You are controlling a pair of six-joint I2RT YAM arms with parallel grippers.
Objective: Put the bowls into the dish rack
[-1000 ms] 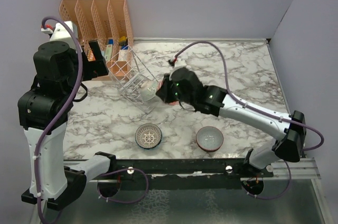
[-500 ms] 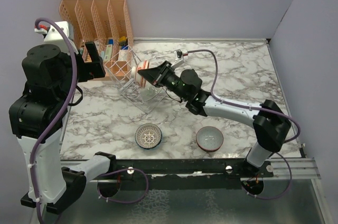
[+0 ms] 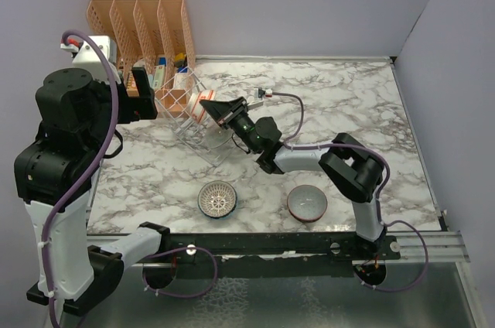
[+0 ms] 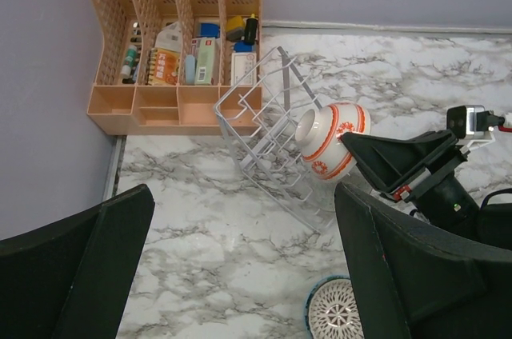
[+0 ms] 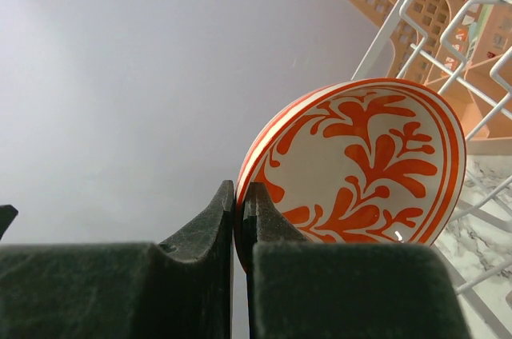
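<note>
The dish rack's wires lie below the robot's right gripper, so the right gripper should next go down, set the bowl on its side among the wires and let go of the bowl's rim.
My right gripper (image 3: 214, 110) is shut on the edge of a white bowl with orange-red pattern (image 3: 202, 107). It holds the bowl on its side against the wires of the dish rack (image 3: 188, 121), which stands tilted. The right wrist view shows the bowl (image 5: 360, 163) pinched between the fingers, with rack wires (image 5: 448, 3) just behind it. In the left wrist view the bowl (image 4: 332, 139) sits at the right side of the rack (image 4: 268, 143). A white lattice bowl (image 3: 217, 199) and a red-rimmed bowl (image 3: 307, 203) lie on the table near the front. My left gripper (image 4: 244, 191) hangs open high above the table, holding nothing.
An orange slotted organizer (image 3: 143, 22) with small items stands in the back left corner, right behind the rack. Purple-grey walls close the left, back and right sides. The right arm's cable (image 3: 294, 119) loops over the marble table (image 3: 363, 104).
The right gripper has carried the patterned bowl leftward to the rack, its arm folding lower and back. The left arm has shifted slightly.
</note>
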